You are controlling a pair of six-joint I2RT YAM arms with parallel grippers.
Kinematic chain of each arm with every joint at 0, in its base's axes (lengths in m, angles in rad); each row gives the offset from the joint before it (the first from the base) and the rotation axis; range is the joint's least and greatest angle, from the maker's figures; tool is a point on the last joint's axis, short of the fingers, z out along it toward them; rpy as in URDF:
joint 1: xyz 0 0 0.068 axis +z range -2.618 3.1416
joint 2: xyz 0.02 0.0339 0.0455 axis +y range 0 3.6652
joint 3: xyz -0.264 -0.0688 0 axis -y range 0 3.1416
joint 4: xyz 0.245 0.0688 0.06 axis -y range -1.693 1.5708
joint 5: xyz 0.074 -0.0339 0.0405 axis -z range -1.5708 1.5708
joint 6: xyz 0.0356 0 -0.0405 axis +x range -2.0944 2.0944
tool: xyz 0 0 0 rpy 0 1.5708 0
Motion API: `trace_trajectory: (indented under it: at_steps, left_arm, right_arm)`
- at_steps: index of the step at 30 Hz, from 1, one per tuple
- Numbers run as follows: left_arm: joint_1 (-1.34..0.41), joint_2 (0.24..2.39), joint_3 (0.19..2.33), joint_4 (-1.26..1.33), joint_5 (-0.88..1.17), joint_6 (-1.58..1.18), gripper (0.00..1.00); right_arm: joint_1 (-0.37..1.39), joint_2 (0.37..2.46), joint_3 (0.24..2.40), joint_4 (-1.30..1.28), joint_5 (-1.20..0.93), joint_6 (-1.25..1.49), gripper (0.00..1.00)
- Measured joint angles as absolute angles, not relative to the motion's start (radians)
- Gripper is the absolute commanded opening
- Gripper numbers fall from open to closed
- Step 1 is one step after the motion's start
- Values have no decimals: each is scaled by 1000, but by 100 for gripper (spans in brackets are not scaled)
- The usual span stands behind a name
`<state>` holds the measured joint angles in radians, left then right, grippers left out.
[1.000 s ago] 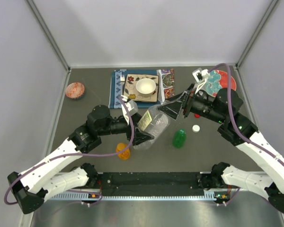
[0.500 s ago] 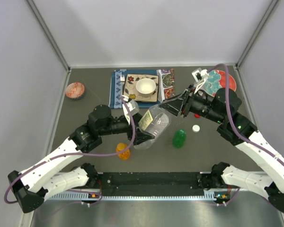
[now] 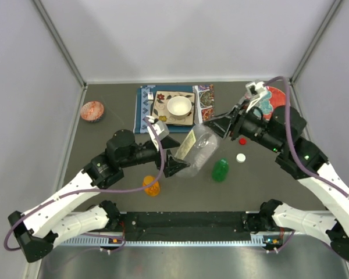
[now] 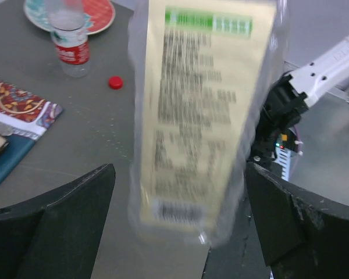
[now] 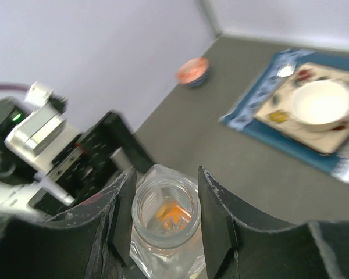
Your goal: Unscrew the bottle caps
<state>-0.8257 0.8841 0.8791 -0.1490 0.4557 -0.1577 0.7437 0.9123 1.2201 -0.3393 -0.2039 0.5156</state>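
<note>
Next I will move my right gripper toward the plate and down, righting the bottle to release it on the tabletop beside the red cap (image 3: 242, 140), because the bottle's top is open.
The larger clear bottle (image 3: 196, 150) with a pale yellow label (image 4: 203, 104) hangs tilted above the table. My right gripper (image 3: 214, 128) is shut on its neck (image 5: 166, 212), whose mouth is open with no cap on it. My left gripper (image 3: 173, 156) stands open around the bottle's lower body, its fingers (image 4: 64, 215) apart from the bottle on both sides. A white cap (image 3: 241, 157) and a red cap (image 3: 242, 140) lie loose on the table. The green bottle (image 3: 220, 170) and the orange bottle (image 3: 151, 185) sit nearer the front. The small red-labelled bottle (image 4: 70, 40) stands uncapped by the plate.
A white bowl (image 3: 179, 106) rests on a patterned mat (image 3: 144, 107) at the back centre. A red patterned plate (image 3: 276, 102) is at the back right and a small pink bowl (image 3: 92, 110) at the back left. Grey walls close three sides.
My left gripper has opened and let go of the clear bottle. The right gripper closed on its neck and has carried it right and toward the back, more upright.
</note>
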Motion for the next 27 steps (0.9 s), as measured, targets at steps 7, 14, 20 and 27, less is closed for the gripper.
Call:
trace_trajectory:
  at_steps: [7, 14, 20, 27]
  left_arm:
    - [-821, 773, 878, -214, 284, -162, 99]
    - [-821, 618, 863, -237, 218, -162, 99]
    - [-821, 562, 830, -234, 218, -167, 99]
    - [-820, 558, 753, -233, 246, -211, 99]
  right_arm:
    - [743, 926, 1468, -552, 218, 392, 0]
    - [722, 916, 1491, -645, 747, 298, 0]
    - [536, 907, 1381, -649, 905, 282, 0]
    - [303, 939, 1119, -619, 897, 391, 0]
